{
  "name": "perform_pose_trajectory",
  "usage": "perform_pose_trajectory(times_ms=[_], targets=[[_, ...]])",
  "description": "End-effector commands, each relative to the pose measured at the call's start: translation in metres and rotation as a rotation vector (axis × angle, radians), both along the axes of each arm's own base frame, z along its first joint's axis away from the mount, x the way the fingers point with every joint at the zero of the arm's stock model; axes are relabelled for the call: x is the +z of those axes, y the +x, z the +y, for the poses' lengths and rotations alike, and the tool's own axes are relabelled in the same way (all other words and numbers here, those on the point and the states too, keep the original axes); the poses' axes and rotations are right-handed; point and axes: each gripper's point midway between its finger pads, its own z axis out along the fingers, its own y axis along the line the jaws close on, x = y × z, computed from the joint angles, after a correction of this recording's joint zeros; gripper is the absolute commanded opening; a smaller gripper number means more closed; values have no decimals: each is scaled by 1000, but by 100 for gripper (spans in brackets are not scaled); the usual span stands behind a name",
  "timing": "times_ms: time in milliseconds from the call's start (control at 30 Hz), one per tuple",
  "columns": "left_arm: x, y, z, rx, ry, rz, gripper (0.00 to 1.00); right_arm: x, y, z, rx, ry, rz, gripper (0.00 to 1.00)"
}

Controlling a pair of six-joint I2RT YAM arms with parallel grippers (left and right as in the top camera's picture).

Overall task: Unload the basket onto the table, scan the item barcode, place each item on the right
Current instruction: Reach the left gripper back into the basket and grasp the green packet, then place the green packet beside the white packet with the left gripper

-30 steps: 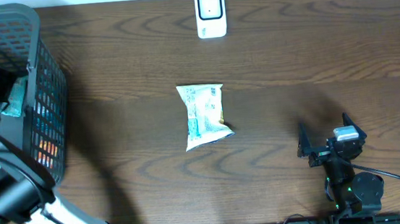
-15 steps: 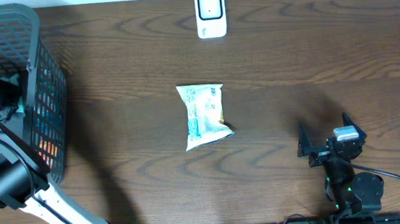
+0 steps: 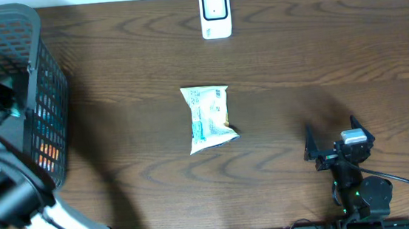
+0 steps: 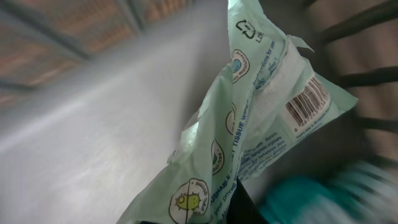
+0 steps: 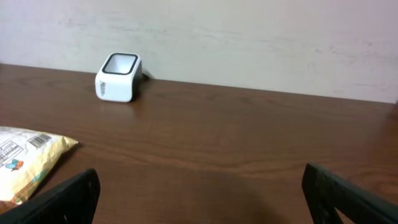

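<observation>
The left gripper lifts over the basket's side next, then lowers the pack onto open table beside the snack bag and releases it.
Inside the grey basket [image 3: 35,40] at the far left, my left gripper [image 3: 2,104] is shut on a pale green wet-tissue pack [image 4: 249,124]. The pack fills the left wrist view, its barcode [image 4: 306,99] facing the camera at upper right. One dark finger [image 4: 245,208] shows at the pack's lower edge. The white scanner [image 3: 215,13] stands at the back centre of the table, also in the right wrist view as the scanner [image 5: 118,77]. My right gripper [image 3: 333,142] rests open at the front right, nothing between its fingers [image 5: 68,199].
A white and yellow snack bag [image 3: 208,118] lies flat mid-table, seen at the left edge as the bag [image 5: 25,155] in the right wrist view. The basket holds other items, among them something teal [image 4: 311,199] and something orange [image 3: 44,152].
My left gripper has closed on the green pack inside the basket, and the left arm shifted slightly there. The right arm and the snack bag have not moved.
</observation>
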Motion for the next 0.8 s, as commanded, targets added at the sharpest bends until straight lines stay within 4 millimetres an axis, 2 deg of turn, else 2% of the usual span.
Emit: perform_pose_trajectory(times_ms=[0,67,100,167,267,367,467,533,600,700,767], targets=[[140,-16,0,43,179,-235,7,0,0,-3,-13,-2,1,99],[188,-33,-19,50,209,-318,7,0,0,-3,-13,-2,1,99],[205,-41,-30,40,208,-351,7,0,0,-3,-13,-2,0,99],[244,-61,-68,-19,197,-427,7,0,0,-3,-13,-2,1,99],[271,-85,-129,-130,147,-478,7,0,0,-3,-13,-2,1,99],[274,-96,-197,-297,67,-487,7,0,0,-3,-13,-2,1,99],[255,-99,-272,-519,-16,-447,7,0,0,-3,-13,-2,1,99],[229,-100,-315,-653,-59,-382,7,0,0,-3,-13,-2,0,99],[201,-101,-330,-664,-36,-297,7,0,0,-3,-13,-2,1,99],[145,-101,-332,-560,45,-155,7,0,0,-3,-13,-2,1,99],[106,-93,-348,-570,38,-120,8,0,0,-3,-13,-2,1,99]])
